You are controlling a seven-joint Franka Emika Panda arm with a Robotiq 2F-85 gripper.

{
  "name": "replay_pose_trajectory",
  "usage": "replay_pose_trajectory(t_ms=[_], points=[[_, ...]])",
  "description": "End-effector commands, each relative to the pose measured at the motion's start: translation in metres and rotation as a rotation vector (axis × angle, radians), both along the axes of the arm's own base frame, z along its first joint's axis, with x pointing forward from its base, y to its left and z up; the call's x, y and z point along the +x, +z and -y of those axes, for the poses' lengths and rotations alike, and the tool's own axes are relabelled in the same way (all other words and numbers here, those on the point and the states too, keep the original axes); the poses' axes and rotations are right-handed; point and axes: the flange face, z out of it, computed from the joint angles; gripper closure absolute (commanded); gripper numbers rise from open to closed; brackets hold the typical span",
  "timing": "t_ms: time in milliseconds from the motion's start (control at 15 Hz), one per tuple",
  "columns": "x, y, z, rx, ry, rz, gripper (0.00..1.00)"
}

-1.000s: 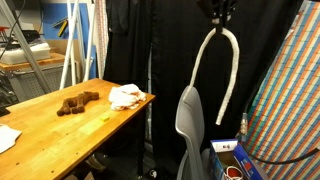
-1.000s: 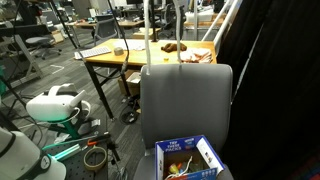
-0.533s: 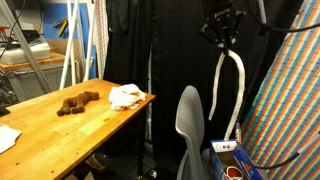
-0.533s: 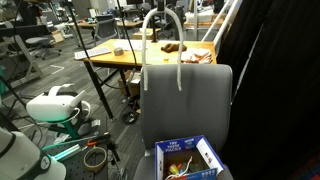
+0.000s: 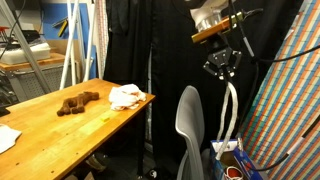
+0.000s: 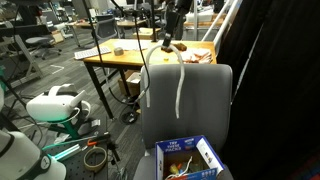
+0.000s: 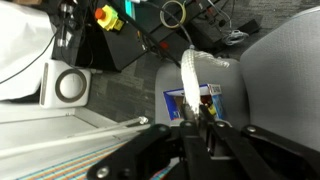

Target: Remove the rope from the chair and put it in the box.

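Next, my gripper brings the hanging rope down toward the open blue and white box and releases the rope's top. The box stands below my gripper.
My gripper (image 5: 223,70) is shut on the top of a white rope (image 5: 227,112), which hangs doubled beneath it. The rope's lower ends hang in front of the grey chair (image 5: 190,128) and just above the blue and white box (image 5: 232,160) on the seat. In an exterior view the gripper (image 6: 170,43) holds the rope (image 6: 180,92) in front of the chair back (image 6: 200,105), with the box (image 6: 188,158) below. In the wrist view the rope (image 7: 188,72) runs from the gripper fingers (image 7: 194,122) down toward the box (image 7: 176,103).
A wooden table (image 5: 60,125) with a brown object (image 5: 76,102) and a white cloth (image 5: 126,96) stands beside the chair. A black curtain (image 5: 150,50) hangs behind. A striped panel (image 5: 290,100) is close by the arm. Cables and gear lie on the floor (image 6: 60,110).
My gripper has come down with the rope in it, from the top of the picture toward the chair. The rope's ends have dropped closer to the box.
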Motion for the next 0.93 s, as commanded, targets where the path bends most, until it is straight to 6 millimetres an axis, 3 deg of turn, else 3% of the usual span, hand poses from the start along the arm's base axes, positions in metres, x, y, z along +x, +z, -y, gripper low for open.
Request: replay_pose_trajectory(t_ms=[0, 467, 867], points=[[-0.008, -0.028, 0.028, -0.016, -0.175, -0.056, 0.94], [-0.025, -0.087, 0.064, -0.119, -0.29, -0.171, 0.94], [-0.025, -0.107, 0.077, -0.278, -0.311, -0.064, 0.94]])
